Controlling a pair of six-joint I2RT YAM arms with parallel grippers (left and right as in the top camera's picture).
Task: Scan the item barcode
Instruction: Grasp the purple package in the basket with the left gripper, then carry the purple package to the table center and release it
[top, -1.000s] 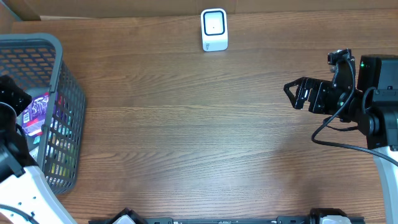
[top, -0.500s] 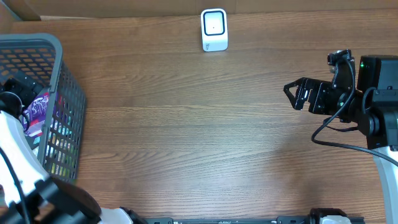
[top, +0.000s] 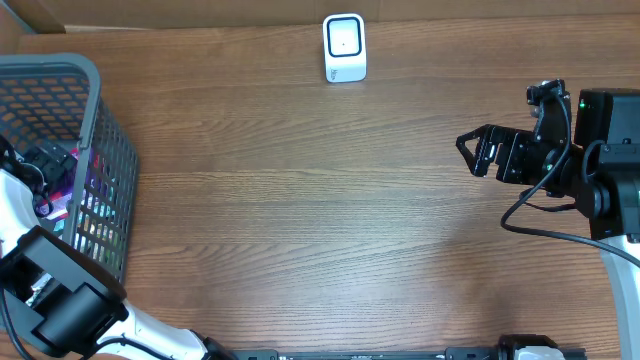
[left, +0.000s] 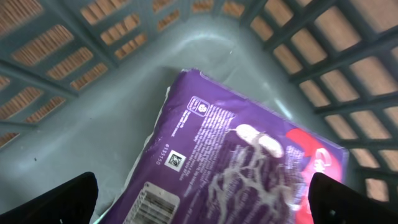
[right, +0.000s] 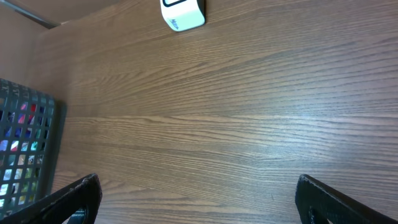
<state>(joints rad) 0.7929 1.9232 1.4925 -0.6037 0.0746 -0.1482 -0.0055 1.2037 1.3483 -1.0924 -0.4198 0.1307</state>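
Note:
The packet's barcode is on its lower part. My left gripper should move down onto the packet there, with one finger on each side.
A purple packet (left: 249, 149) lies flat on the floor of the grey basket (top: 92, 95), with its barcode (left: 157, 203) facing up near the lower edge of the left wrist view. My left gripper (left: 201, 200) hangs open just above the packet, one fingertip on each side, holding nothing. From overhead the left gripper (top: 48, 165) sits inside the basket over the packet (top: 75, 170). The white scanner (top: 345, 47) stands at the table's far edge and also shows as the scanner (right: 182, 14) in the right wrist view. My right gripper (top: 467, 153) is open and empty over bare wood at the right.
The basket's lattice walls (left: 93, 37) close in around the left gripper on all sides. Other colourful items (top: 95, 240) show through the basket's mesh. Brown wooden table (top: 320, 220) spans between the basket and the right arm.
The left arm has swung down deeper into the basket and its jaws have opened wide over the purple packet. The right arm has not moved.

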